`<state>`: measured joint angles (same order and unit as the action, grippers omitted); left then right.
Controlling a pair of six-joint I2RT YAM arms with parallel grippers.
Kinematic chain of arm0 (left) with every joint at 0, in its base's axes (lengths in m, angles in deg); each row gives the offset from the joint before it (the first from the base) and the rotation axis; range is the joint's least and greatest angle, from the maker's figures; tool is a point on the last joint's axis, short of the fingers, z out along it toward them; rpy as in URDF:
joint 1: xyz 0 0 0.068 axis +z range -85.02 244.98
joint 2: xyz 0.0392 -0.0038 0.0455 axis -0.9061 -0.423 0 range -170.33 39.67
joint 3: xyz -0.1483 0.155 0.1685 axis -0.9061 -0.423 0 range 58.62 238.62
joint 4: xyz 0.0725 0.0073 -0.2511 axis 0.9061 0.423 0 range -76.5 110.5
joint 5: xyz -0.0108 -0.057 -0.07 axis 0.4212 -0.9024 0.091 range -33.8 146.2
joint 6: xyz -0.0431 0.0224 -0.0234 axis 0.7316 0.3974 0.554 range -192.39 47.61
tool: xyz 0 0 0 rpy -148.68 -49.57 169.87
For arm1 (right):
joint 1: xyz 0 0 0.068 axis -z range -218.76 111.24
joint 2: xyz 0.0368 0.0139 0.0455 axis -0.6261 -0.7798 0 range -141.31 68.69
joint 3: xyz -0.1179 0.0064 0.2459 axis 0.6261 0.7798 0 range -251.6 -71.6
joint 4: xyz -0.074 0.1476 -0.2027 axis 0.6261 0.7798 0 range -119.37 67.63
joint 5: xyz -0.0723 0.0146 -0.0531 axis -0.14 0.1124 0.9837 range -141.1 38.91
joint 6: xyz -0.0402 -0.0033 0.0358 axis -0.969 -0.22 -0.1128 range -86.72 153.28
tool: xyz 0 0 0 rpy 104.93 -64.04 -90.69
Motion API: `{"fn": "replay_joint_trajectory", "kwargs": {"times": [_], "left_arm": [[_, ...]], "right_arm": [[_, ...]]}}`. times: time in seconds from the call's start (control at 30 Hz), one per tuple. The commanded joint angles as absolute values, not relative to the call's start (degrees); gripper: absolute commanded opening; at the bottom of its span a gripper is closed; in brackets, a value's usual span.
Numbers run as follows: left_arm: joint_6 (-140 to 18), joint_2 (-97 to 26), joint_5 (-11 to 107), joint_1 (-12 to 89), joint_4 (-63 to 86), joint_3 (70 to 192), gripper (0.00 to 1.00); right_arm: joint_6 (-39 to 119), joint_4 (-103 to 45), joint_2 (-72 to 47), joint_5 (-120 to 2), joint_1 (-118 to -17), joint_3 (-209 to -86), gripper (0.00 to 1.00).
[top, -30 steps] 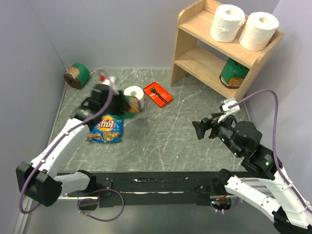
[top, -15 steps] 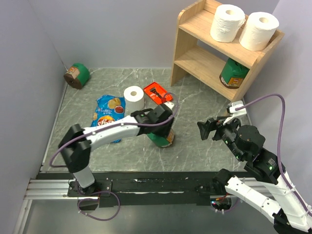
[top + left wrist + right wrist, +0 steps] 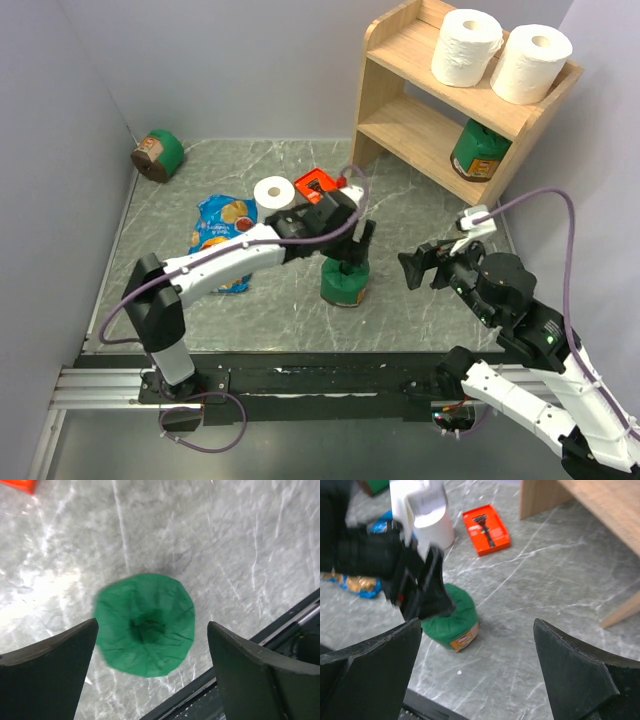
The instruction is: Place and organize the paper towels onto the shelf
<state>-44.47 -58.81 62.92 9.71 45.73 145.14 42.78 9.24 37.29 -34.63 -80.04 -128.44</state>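
My right gripper swings across and lowers its fingers over the green-wrapped paper roll's dimpled top next, since the roll stands below it and to its left in the top view.
Two white paper towels (image 3: 466,47) (image 3: 531,63) stand on the top tier of the wooden shelf (image 3: 400,52) at the back right. A third paper towel (image 3: 274,195) (image 3: 437,530) stands on the table, left of centre. My left gripper (image 3: 355,250) (image 3: 152,625) hangs open just above a green-wrapped paper roll standing mid-table, with its fingers apart from it. Over the table to the green-wrapped roll's right, my right gripper (image 3: 415,268) (image 3: 477,625) is open and empty.
Another green-wrapped paper roll sits on the shelf's lower tier, and one more (image 3: 157,155) lies in the back left corner. An orange razor pack (image 3: 318,187) (image 3: 486,528) lies beside the third paper towel. A blue chip bag (image 3: 220,235) lies at the left.
My left arm swung from the left side to mid-table with the green-wrapped paper roll, set it down upright and opened. The right gripper barely shifted.
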Motion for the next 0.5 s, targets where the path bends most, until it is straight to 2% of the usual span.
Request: {"fn": "replay_joint_trajectory", "kwargs": {"times": [0.0,0.2,0.47], "left_arm": [[-45.76,-51.67,59.46,19.15,46.10,148.09,0.96],[-46.55,-42.09,58.48,34.71,43.83,141.16,0.96],[-51.73,-29.35,68.49,37.73,39.27,126.48,0.96]], "right_arm": [[43.91,7.72,31.97,-40.89,-80.33,-129.34,0.99],[47.87,8.43,22.74,-45.03,-80.77,-131.02,0.96],[49.36,2.80,11.75,-47.06,-84.37,-130.40,0.92]]}}
